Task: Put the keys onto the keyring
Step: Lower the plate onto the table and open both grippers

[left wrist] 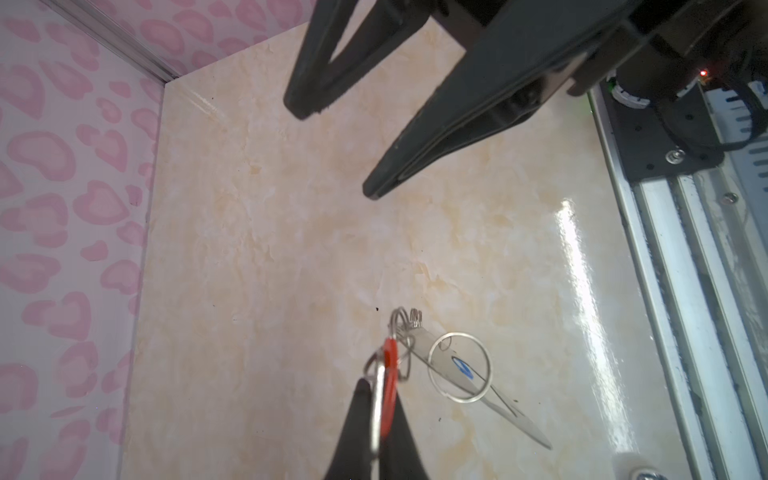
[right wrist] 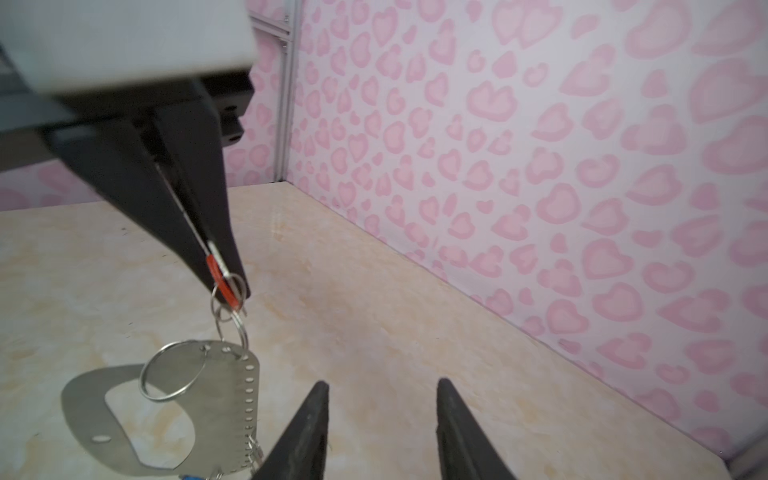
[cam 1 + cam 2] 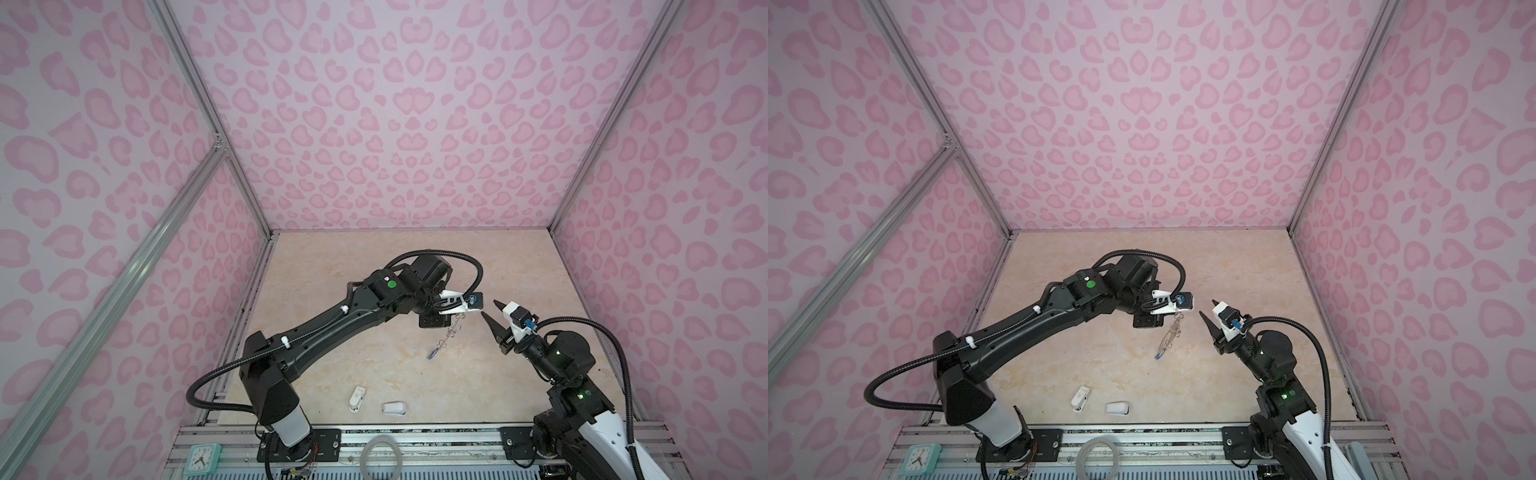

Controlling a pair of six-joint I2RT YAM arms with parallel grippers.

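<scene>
Next, my left gripper lowers to lay the plate flat on the bare tabletop below, then releases the red-orange key [image 1: 390,365], already linked by wire rings.
My left gripper [image 1: 380,388] [image 2: 232,286] is shut on the red-orange key [image 1: 390,365] [image 2: 220,278], gripping its tag together with the metal blade. Small wire rings link that key to the keyring [image 2: 224,395] [image 1: 519,424] [image 3: 446,334] [image 3: 1170,336], a thin grey plate hanging tilted below the left gripper [image 3: 456,318] [image 3: 1177,316]. A big loose ring [image 2: 143,386] lies against the plate. The blue key [image 3: 432,355] [image 3: 1158,355] [image 1: 461,368] dangles at the plate's low end. My right gripper [image 2: 383,384] [image 3: 490,308] [image 3: 1208,308] [image 1: 334,149] stands open and empty, just right of the plate and apart from it.
Two small white plastic pieces [image 3: 358,397] [image 3: 394,408] lie near the table's front edge. A pale grey hoop [image 3: 365,453] and a mint clock [image 3: 202,458] rest on the metal rail in front. Pink patterned walls close in the back and both sides.
</scene>
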